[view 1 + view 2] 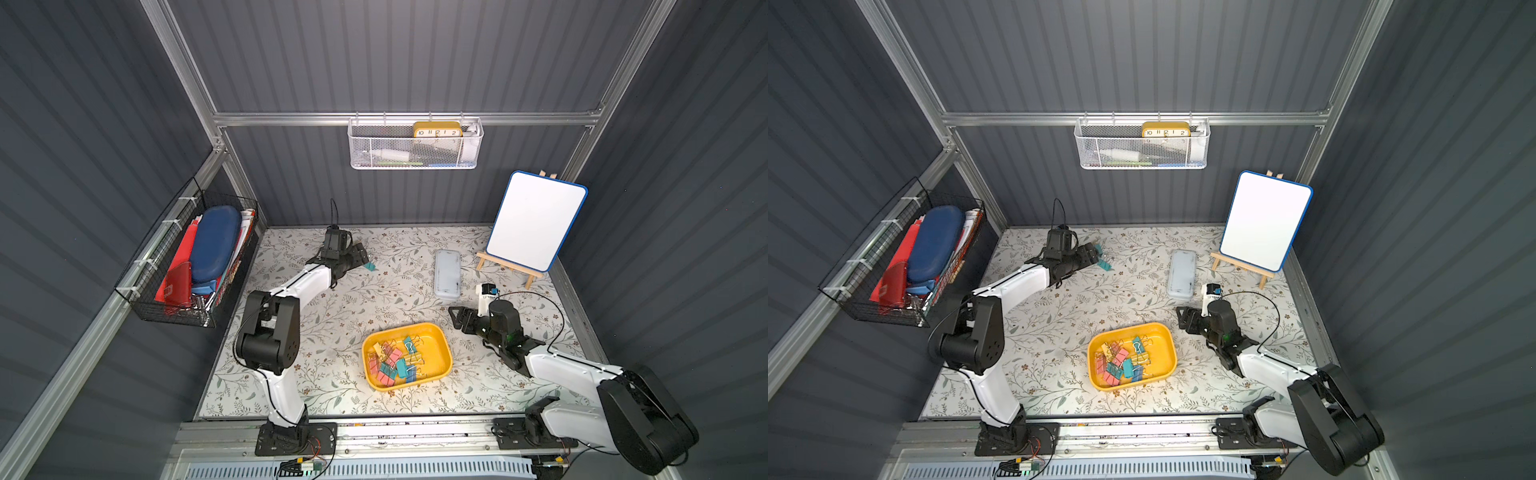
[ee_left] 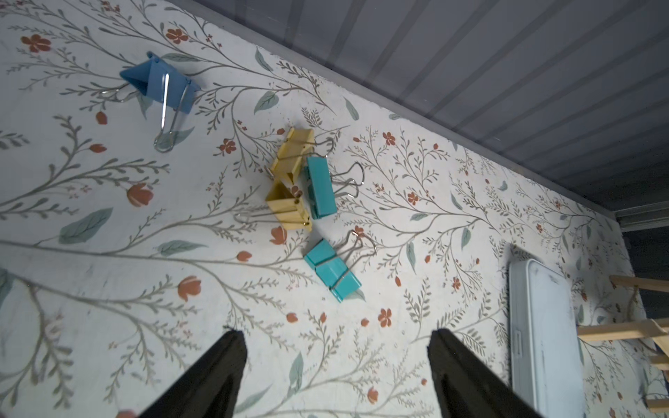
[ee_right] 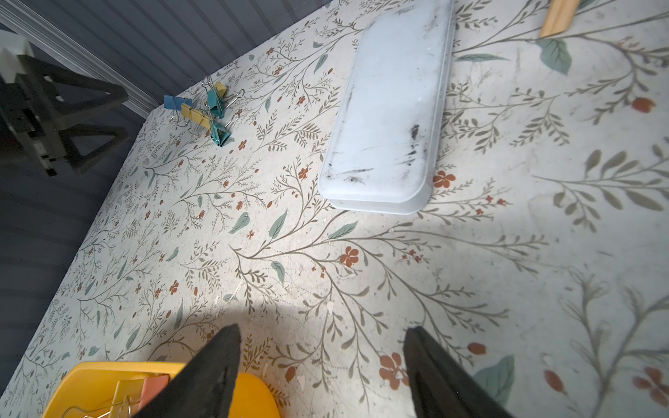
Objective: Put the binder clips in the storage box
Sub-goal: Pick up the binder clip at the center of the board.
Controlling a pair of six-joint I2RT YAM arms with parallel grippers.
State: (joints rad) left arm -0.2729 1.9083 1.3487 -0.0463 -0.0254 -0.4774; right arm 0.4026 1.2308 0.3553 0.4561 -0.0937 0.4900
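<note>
The near teal clip (image 1: pixel 369 266) (image 2: pixel 333 270) lies apart from the yellow clips, so the robot will turn its left gripper, bring it down over that clip's wire handle and close.
The yellow storage box (image 1: pixel 434 344) (image 1: pixel 1160 338) sits at the front middle of the table, and several pink, teal, blue and yellow binder clips (image 1: pixel 395 361) (image 1: pixel 1121 361) lie in it. Several loose clips lie at the back left: a blue one (image 2: pixel 163 85), two yellow (image 2: pixel 293 152) and two teal (image 2: pixel 331 269). My left gripper (image 2: pixel 335 333) (image 1: pixel 362 255) hovers open and empty just short of them. My right gripper (image 3: pixel 322 327) (image 1: pixel 455 318) is open and empty, beside the box's far right corner (image 3: pixel 94 380).
A translucent grey-white lid (image 1: pixel 447 274) (image 3: pixel 391 108) lies at the back right. Beyond it a whiteboard on a wooden easel (image 1: pixel 536 220) stands. A white mesh basket (image 1: pixel 415 143) hangs on the back wall, a black wire basket (image 1: pixel 195 257) on the left wall.
</note>
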